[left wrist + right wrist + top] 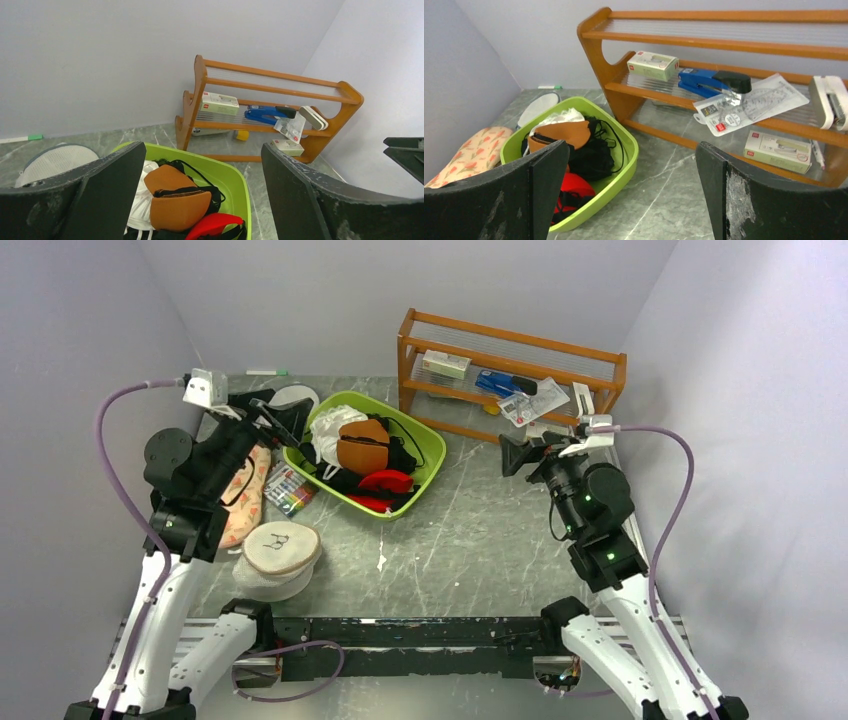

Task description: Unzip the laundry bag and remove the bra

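Note:
My right gripper has the laundry bag below it and to its left in the top view, so it should swing back and down onto the lid's facing rim [317,551] next.
The laundry bag [278,556], a round white mesh drum with a cream lid and a black squiggle, lies zipped at the near left, next to my left arm's base. No maroon bra shows in any view. My left gripper [272,416] is open and empty, raised at the left edge of the green tub [430,466], far from the bag; its wrist view [202,148] looks over the tub. My right gripper [512,452] is open and empty, raised right of the tub, in front of the rack [631,145].
The green tub [241,176] holds an orange-brown cup [362,448], a bright red garment [386,481], and black and white pieces. A wooden rack [510,370] stands at the back. A flat white disc [291,398], a floral pad [246,496] and a coloured box [288,490] lie at the left.

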